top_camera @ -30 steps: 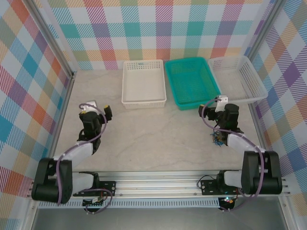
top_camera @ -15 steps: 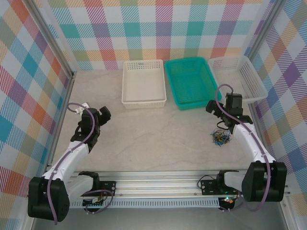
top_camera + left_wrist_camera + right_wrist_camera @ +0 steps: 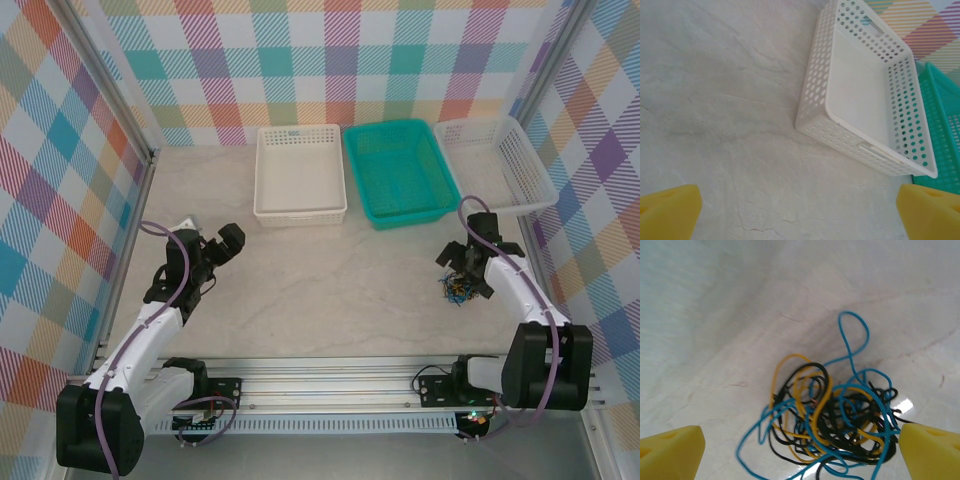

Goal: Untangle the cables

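Observation:
My right gripper moves down next onto the bunched middle of the tangle below, between its open fingers, where the cords cross most thickly, and closes.
The cables (image 3: 458, 289) lie as one small knot of thin blue, black and orange-yellow cords on the table at the right. In the right wrist view the cables (image 3: 832, 415) are looped through each other, one blue loop sticking out at the top. My right gripper (image 3: 466, 273) hangs just above the knot, open, its yellow fingertips (image 3: 671, 449) standing wide on either side of it with nothing held. My left gripper (image 3: 228, 243) is open over bare table at the left, far from the cables. Its yellow fingertips (image 3: 667, 212) are wide apart and empty.
Three baskets stand in a row at the back: a white basket (image 3: 300, 213), a teal basket (image 3: 410, 217) and a clear white basket (image 3: 532, 205) against the right wall. The white basket (image 3: 860, 145) lies ahead of my left gripper. Checked walls close in three sides.
Both arms have shifted a little over the table. The left gripper shifted slightly right. The right gripper swung out, then came down over the cable knot. Jaws stayed open.

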